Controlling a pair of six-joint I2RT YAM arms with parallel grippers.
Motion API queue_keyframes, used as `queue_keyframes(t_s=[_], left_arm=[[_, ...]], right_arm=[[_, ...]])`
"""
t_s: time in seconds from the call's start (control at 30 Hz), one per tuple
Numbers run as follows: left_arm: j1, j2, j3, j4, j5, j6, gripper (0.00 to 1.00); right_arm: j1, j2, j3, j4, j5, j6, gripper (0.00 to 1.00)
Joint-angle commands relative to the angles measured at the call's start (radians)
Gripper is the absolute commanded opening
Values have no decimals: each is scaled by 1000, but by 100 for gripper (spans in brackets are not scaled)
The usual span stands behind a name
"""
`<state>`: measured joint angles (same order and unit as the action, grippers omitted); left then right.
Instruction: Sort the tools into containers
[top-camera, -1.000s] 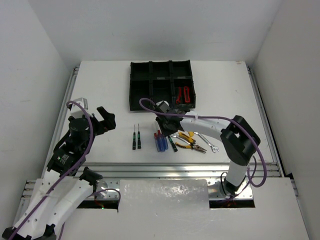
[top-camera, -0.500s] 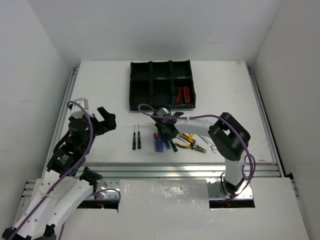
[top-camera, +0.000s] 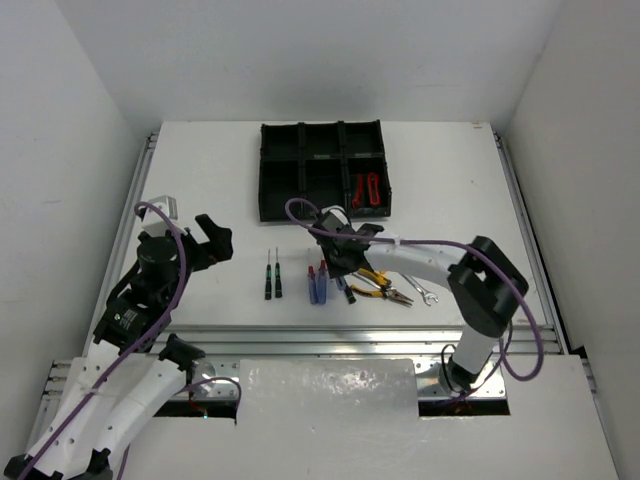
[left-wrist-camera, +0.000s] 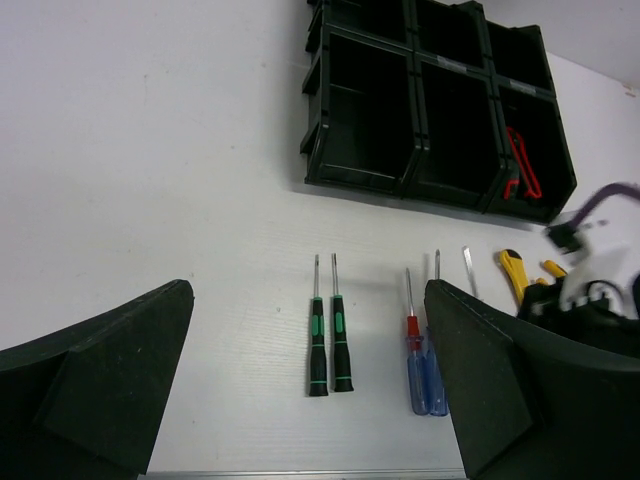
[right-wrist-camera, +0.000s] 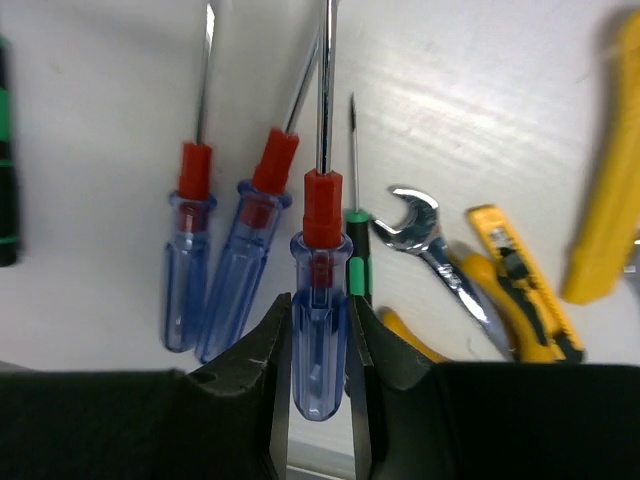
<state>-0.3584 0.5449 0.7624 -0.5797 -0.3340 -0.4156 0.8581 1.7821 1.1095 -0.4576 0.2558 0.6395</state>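
The near middle compartment beside the red cutters is empty. My right gripper will next lift the blue-handled screwdriver it is holding outward over that compartment, then open.
My right gripper (top-camera: 339, 257) is shut on a blue-handled screwdriver with a red collar (right-wrist-camera: 320, 340), gripped at the handle between both jaws, just above the row of tools. Two more blue and red screwdrivers (right-wrist-camera: 212, 288) lie to its left on the table. A small black-green screwdriver (right-wrist-camera: 357, 262), a silver wrench (right-wrist-camera: 428, 238) and yellow pliers (right-wrist-camera: 520, 300) lie to its right. Two black-green screwdrivers (top-camera: 272, 276) lie further left. The black six-compartment tray (top-camera: 302, 166) stands behind, with red cutters (top-camera: 366, 190) in its near right compartment. My left gripper (top-camera: 211, 240) is open and empty, left of the tools.
The left wrist view shows the two black-green screwdrivers (left-wrist-camera: 330, 342), the blue screwdrivers (left-wrist-camera: 422, 368) and the tray (left-wrist-camera: 414, 118) beyond. The table's front rail (top-camera: 330, 333) runs close below the tool row. White walls stand on both sides.
My right gripper dipped onto the blue screwdrivers, closed on one and rose slightly with it; two stay on the table. The left arm has not moved.
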Motion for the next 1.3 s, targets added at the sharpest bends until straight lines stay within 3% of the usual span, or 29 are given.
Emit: queue_keyframes(t_s=[0.0,0.23,0.6,0.83,1.27], left_arm=[[10,-2,2,44,10,15,100],[12,-2,2,44,7,15,100],[12,0,0,47,12,15,100],[10,15,0,49,18,17,100],[10,26,0,50,29,21,100]], right_arm=[[-7,-104,67,-2,127,-24,0],[-97,-24,248,-36,116,-132,0],[-231,157,403,321,-36,-461,0],[-277,310,483,418,-142,-606,0],[-318,427,656,313,-142,-675,2]])
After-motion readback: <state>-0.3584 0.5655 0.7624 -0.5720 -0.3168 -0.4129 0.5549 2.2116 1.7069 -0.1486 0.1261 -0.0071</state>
